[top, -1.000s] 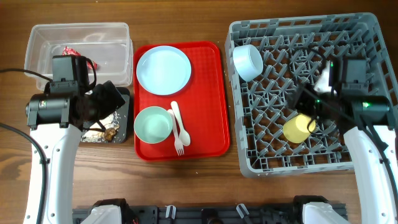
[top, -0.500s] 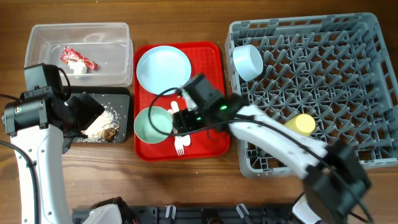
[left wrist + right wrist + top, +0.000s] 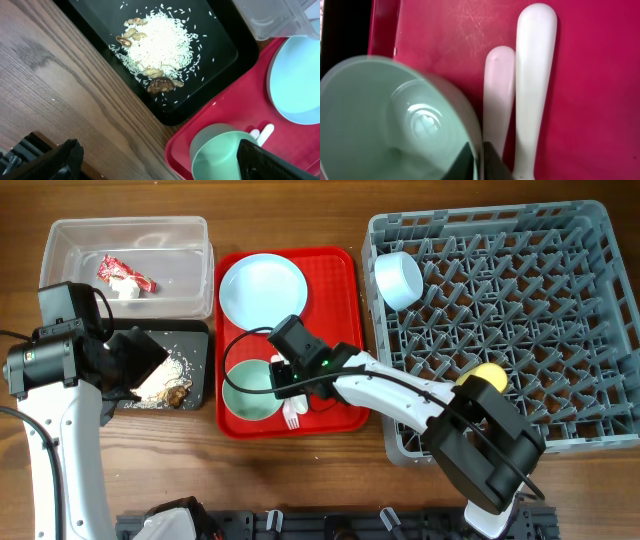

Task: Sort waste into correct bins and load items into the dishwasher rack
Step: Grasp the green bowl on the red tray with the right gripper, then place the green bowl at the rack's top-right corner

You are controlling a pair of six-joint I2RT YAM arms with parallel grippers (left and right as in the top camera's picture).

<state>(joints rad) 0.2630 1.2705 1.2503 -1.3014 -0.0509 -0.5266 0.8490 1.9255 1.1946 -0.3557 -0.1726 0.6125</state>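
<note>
My right gripper will lift next, swing outward and to its right in the overhead view to the empty pegs of the dishwasher rack beside the light blue bowl. Then it will tilt, lower and release.
My right gripper point(image 3: 283, 380) point(image 3: 480, 161) is shut on the right rim of the pale green bowl point(image 3: 245, 387) point(image 3: 395, 125), one finger inside and one outside; the bowl stands on the red tray point(image 3: 335, 310). The white fork and spoon point(image 3: 534, 75) lie just right of the bowl. The light blue plate point(image 3: 262, 292) sits at the back of the tray. My left gripper point(image 3: 135, 365) point(image 3: 165, 165) hangs open over the table by the black tray point(image 3: 197, 330) point(image 3: 220, 60), which holds food scraps point(image 3: 157, 50). The red-and-white wrapper point(image 3: 125, 274) lies in the clear tub point(image 3: 60, 240).
The grey dishwasher rack point(image 3: 560, 240) fills the right side, with a light blue bowl point(image 3: 398, 279) at its back left and a yellow cup point(image 3: 485, 376) on its side near the front. The right arm stretches from the rack's front edge across the red tray.
The right arm swung from the rack, leaving the yellow cup there, to the red tray and shut on the green bowl's rim. The left arm shifted left, then held still.
</note>
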